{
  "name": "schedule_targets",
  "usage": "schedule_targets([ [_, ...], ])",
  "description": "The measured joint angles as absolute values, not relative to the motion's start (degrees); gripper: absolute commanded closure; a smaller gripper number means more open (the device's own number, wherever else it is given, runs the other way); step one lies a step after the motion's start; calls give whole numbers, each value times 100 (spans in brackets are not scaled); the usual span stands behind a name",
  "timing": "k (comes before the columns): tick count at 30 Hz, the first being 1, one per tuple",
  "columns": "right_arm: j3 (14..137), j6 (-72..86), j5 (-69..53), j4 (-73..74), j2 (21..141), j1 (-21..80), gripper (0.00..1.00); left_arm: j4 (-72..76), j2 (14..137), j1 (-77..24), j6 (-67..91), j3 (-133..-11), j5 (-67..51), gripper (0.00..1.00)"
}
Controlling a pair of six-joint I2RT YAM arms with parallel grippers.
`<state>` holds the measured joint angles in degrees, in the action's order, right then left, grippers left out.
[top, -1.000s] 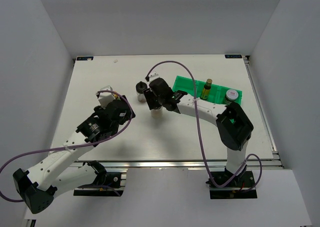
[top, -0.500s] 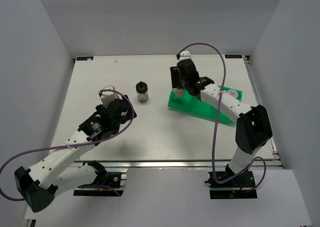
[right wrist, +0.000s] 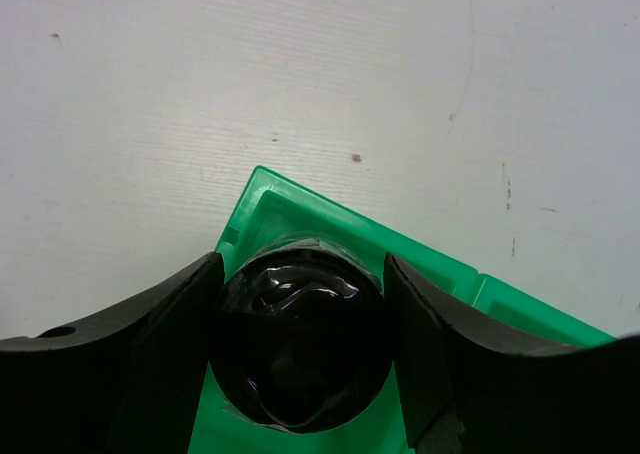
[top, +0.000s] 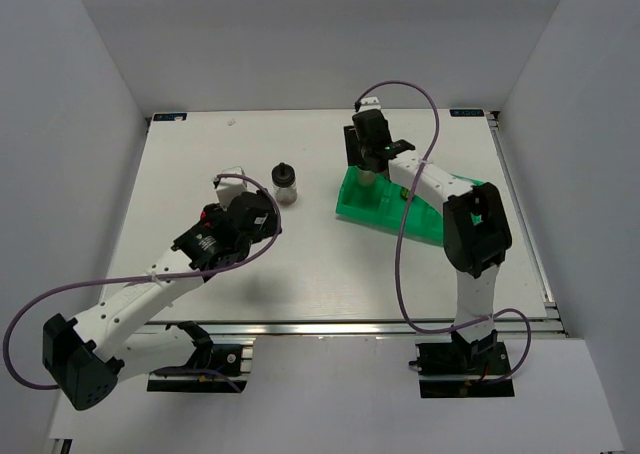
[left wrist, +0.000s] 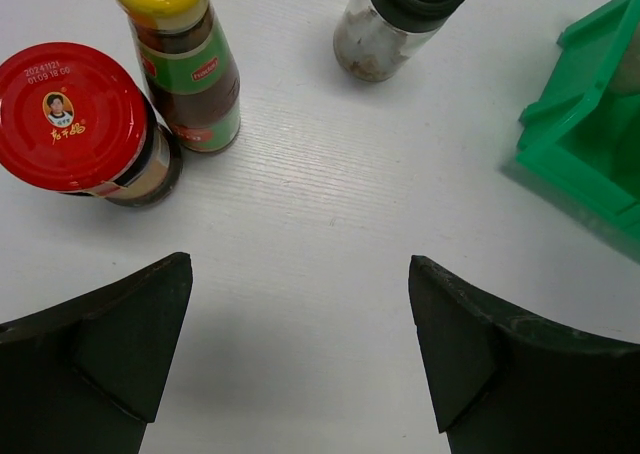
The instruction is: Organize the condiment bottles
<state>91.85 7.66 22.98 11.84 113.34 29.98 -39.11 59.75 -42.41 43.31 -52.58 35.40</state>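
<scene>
Next, my left gripper moves outward and down over the second clear bottle's black cap (top: 283, 172), since that cap stands outward of the gripper and below it.
My right gripper (right wrist: 300, 304) is shut on a clear glass bottle by its black cap (right wrist: 300, 349) and holds it over the end compartment of the green bin (right wrist: 440, 274). In the top view this gripper (top: 367, 166) is at the bin's left end (top: 352, 202). My left gripper (left wrist: 300, 344) is open and empty over bare table. Ahead of it stand a red-capped jar (left wrist: 70, 114), a yellow-capped dark bottle (left wrist: 185, 64) and a second black-capped clear bottle (left wrist: 395, 19), which also shows in the top view (top: 285, 184). The red-capped jar shows in the left wrist view.
The right arm lies across most of the green bin in the top view and hides what is in it. A corner of the bin (left wrist: 590, 164) shows at the right of the left wrist view. White walls stand around the table on three sides.
My right gripper has carried a black-capped bottle from the table's middle to the bin's left end. My left gripper has moved a little right, toward the standing black-capped bottle.
</scene>
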Motion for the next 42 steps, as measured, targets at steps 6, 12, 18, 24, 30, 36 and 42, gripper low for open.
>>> schedule_targets([
  [6, 9205, 755, 2401, 1192, 11598, 2991, 45, -3767, 6254, -4241, 4217, -5513, 3540, 2],
  [12, 9236, 779, 2528, 1192, 11642, 2976, 11, -3354, 6665, -4237, 3983, -5819, 3533, 2],
  [18, 9343, 742, 2517, 1201, 11559, 2967, 11, -2864, 7349, -3951, 3688, -6038, 3199, 2],
  [24, 9028, 773, 2106, 1229, 10700, 2967, 11, -2626, 8296, -3688, 3271, -6663, 2971, 2],
  [30, 8145, 880, 1472, 1098, 8921, 2967, 11, -2429, 9231, -3474, 2958, -7380, 2777, 2],
  [36, 6910, 1013, 1199, 711, 7223, 2969, 11, -2228, 9826, -3072, 2856, -7461, 2593, 2],
  [42, 5583, 1490, 1470, 709, 5990, 2969, 11, -1957, 10433, -2902, 2685, -7688, 2375, 2],
])
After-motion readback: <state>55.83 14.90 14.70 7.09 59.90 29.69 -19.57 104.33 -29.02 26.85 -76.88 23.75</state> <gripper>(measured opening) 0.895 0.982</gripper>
